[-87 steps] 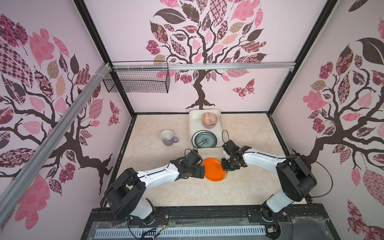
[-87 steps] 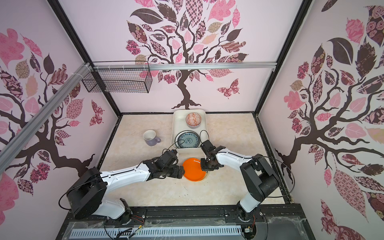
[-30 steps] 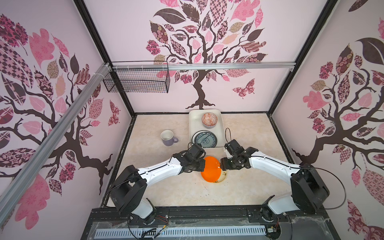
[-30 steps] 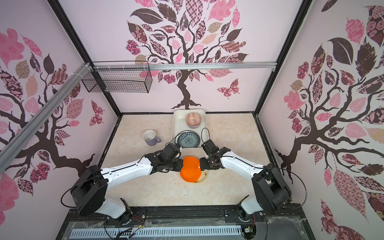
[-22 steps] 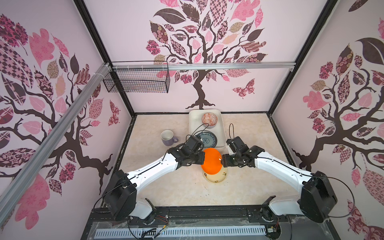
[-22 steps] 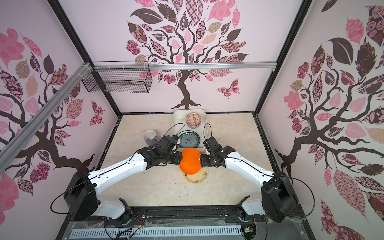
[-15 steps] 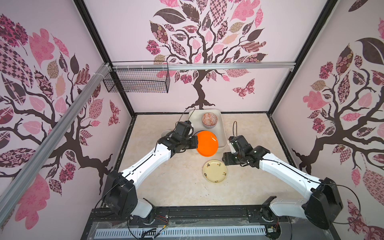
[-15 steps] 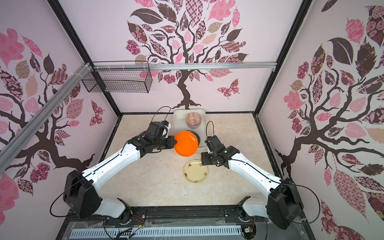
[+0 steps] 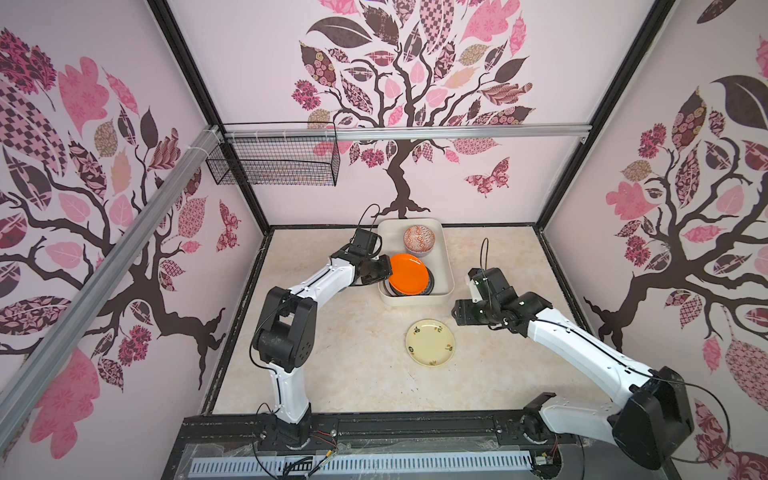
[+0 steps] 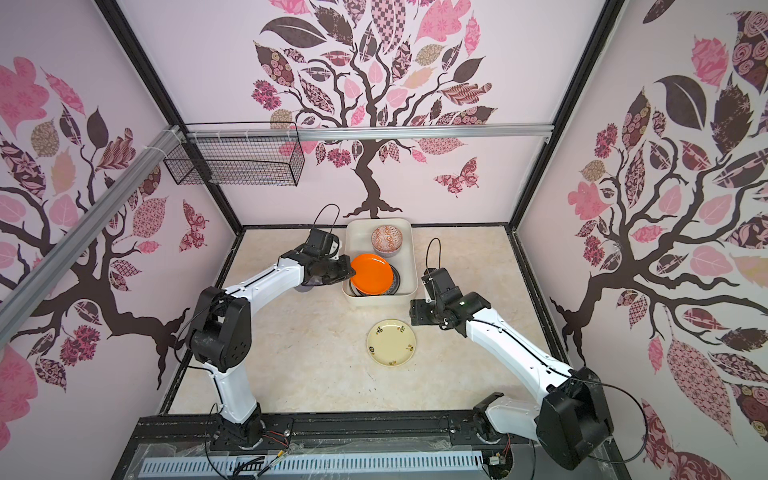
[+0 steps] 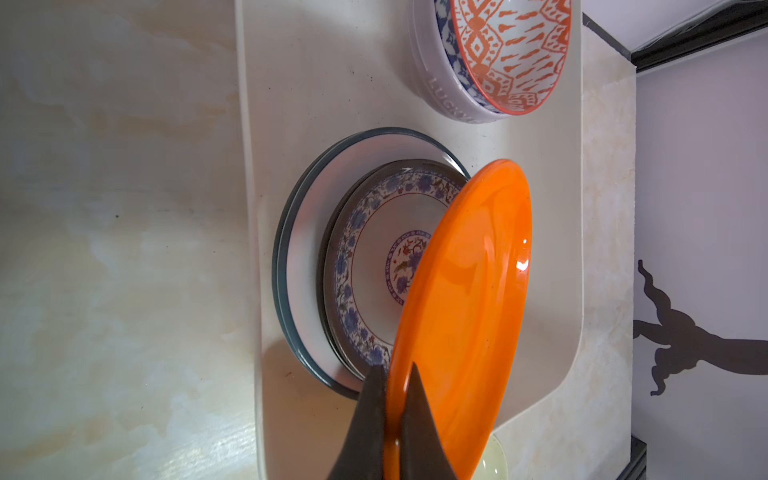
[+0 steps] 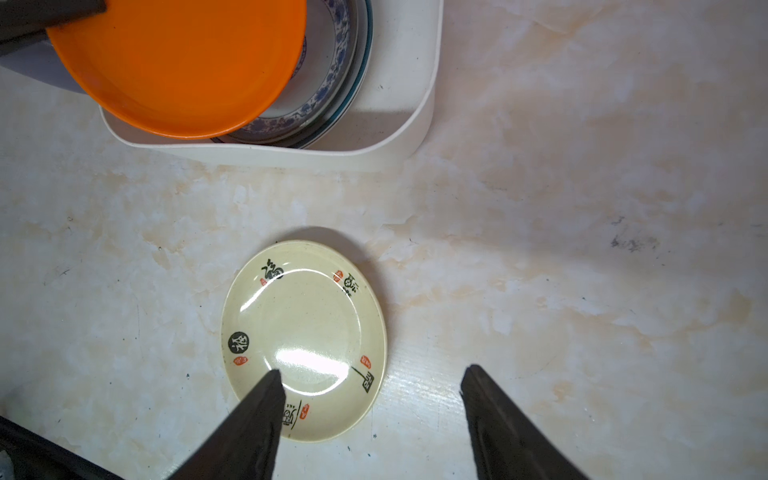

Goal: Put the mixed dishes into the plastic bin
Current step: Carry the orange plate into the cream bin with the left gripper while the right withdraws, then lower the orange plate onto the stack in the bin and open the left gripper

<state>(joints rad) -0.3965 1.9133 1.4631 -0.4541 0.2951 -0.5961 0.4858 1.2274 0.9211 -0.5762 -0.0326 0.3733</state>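
My left gripper holds the orange plate by its rim, and the blue-flowered plate [image 11: 374, 257] lies face up in the bin below. My left gripper should next lower the orange plate onto that stack and let go of its rim.
My left gripper [image 11: 397, 365] is shut on the rim of the orange plate [image 9: 409, 274], which hangs tilted over the plastic bin [image 9: 415, 300]. Under it in the bin lies a blue-flowered plate [image 11: 374, 257] on a dark-rimmed white plate [image 11: 303, 270]. At the bin's far end, the orange-patterned bowl [image 9: 419, 239] is nested in the lavender bowl [image 11: 432, 83]. A cream plate [image 9: 430, 343] lies on the table in front of the bin. My right gripper [image 12: 372, 370] is open, just right of and above that plate. The lavender mug [image 12: 29, 66] is mostly hidden under my left arm.
A black wire basket [image 9: 274, 166] hangs from the aluminium rail at the back left, well above the table. Black frame edges and patterned walls close in the beige marble tabletop [image 9: 332, 365] on three sides.
My left gripper lifted the orange plate off the cream plate and carried it back over the bin. My right gripper let go of it, drew back to the right and opened wider.
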